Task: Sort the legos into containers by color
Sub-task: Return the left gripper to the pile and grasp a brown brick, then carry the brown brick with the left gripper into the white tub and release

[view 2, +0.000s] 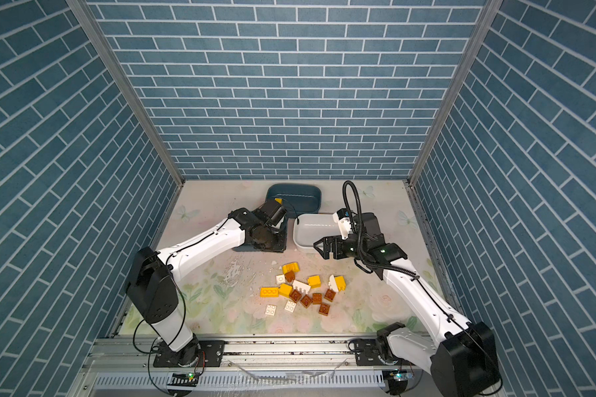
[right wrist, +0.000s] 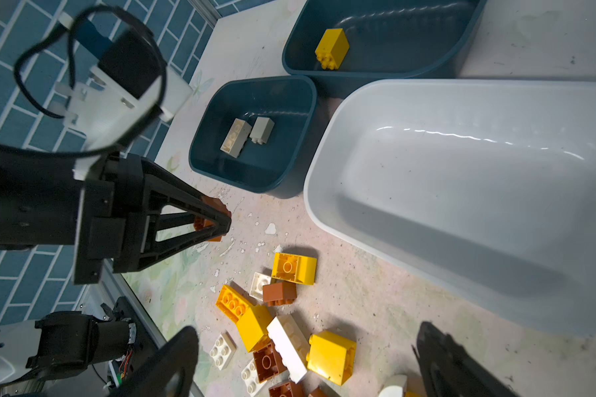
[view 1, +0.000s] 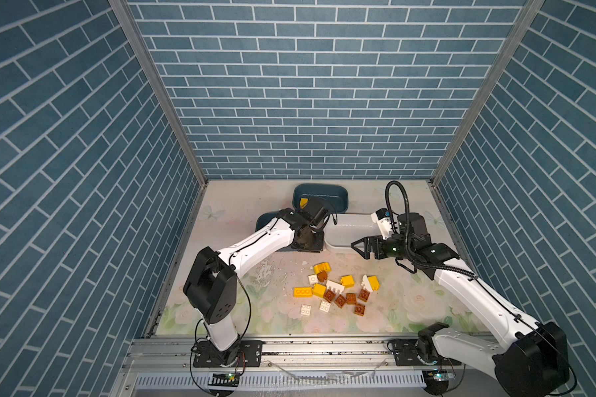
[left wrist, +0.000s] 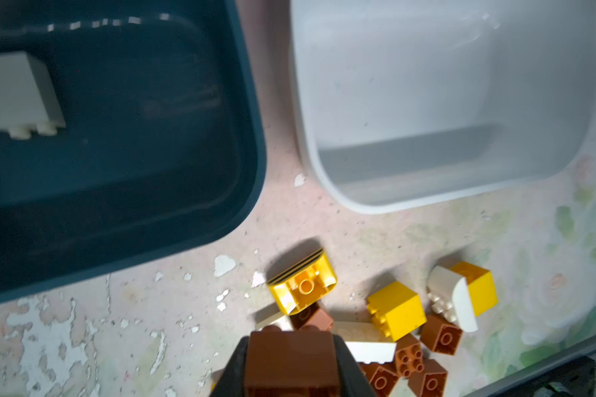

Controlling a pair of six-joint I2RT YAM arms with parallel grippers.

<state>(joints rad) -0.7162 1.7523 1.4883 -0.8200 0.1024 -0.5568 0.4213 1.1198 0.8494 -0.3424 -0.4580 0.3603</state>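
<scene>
The white container (view 1: 351, 230) (left wrist: 377, 99) beside the teal ones is still empty, so the left gripper needs to move outward over the end of this container next and release the brown lego.
My left gripper (left wrist: 291, 347) is shut on a brown lego (left wrist: 291, 367). It hangs just in front of the near teal container (right wrist: 255, 103), which holds two white legos (right wrist: 236, 137). The far teal container (view 1: 338, 197) holds one yellow lego (right wrist: 331, 48). The white container (view 1: 351, 230) looks empty. Several loose yellow, white and brown legos (view 1: 338, 288) lie in a pile on the table. My right gripper (view 1: 356, 248) stands open with nothing between its fingers, above the table by the white container's front rim.
The three containers sit close together at the back middle of the flowered tabletop (view 1: 227, 302). The left arm (view 1: 255, 244) covers most of the near teal container in both top views. Blue brick-patterned walls (view 1: 307, 86) close three sides; a metal rail (view 1: 307, 347) runs along the front.
</scene>
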